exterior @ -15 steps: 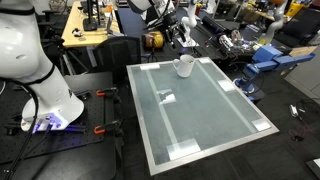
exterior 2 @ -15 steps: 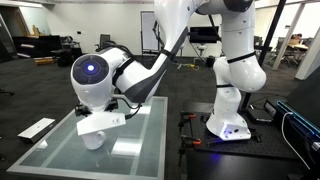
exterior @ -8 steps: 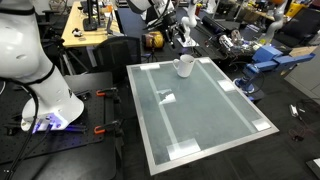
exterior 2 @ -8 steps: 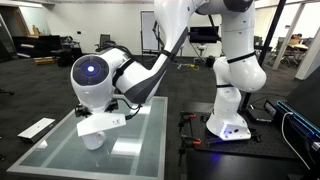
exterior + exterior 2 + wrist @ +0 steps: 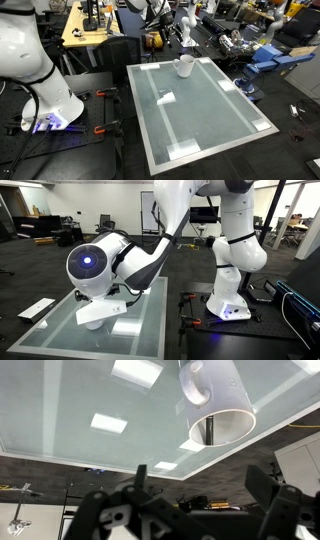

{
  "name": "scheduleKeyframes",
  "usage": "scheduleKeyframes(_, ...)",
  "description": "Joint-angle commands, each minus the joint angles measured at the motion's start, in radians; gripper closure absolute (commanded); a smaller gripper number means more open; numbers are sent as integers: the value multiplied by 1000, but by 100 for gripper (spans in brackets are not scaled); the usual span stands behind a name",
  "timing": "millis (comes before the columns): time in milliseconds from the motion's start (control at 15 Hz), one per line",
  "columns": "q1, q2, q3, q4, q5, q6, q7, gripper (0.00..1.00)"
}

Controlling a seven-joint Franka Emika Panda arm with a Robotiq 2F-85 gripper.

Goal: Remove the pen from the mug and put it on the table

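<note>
My gripper should next move down and away from my base to the opening of the mug, with its spread fingers around the pen's end (image 5: 186,58) (image 5: 209,433).
The white mug (image 5: 185,66) stands near the far edge of the pale grey-green table (image 5: 200,115). In the wrist view the mug (image 5: 215,400) shows its open mouth, and the dark pen (image 5: 210,431) stands inside it. My gripper (image 5: 200,485) is open and empty, its two dark fingers spread wide, a short way off the mug's mouth. In an exterior view the gripper (image 5: 186,38) hangs just above and behind the mug. In an exterior view the arm's round wrist (image 5: 95,265) hides most of the mug.
The white robot base (image 5: 40,75) stands beside the table on a black bench and shows in both exterior views (image 5: 235,265). A wooden desk (image 5: 85,32) and cluttered benches with blue gear (image 5: 265,58) lie beyond the table's far edge. White patches (image 5: 166,97) mark the tabletop.
The wrist has dropped and turned slightly toward the mug. The mug and pen have not moved.
</note>
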Motion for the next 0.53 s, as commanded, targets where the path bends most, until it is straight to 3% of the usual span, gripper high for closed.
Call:
scheduleKeyframes(0,25,46,-11,59,-47,-49,67,0)
scheduleKeyframes(467,14,122,-26,129,-118,-28,92,0)
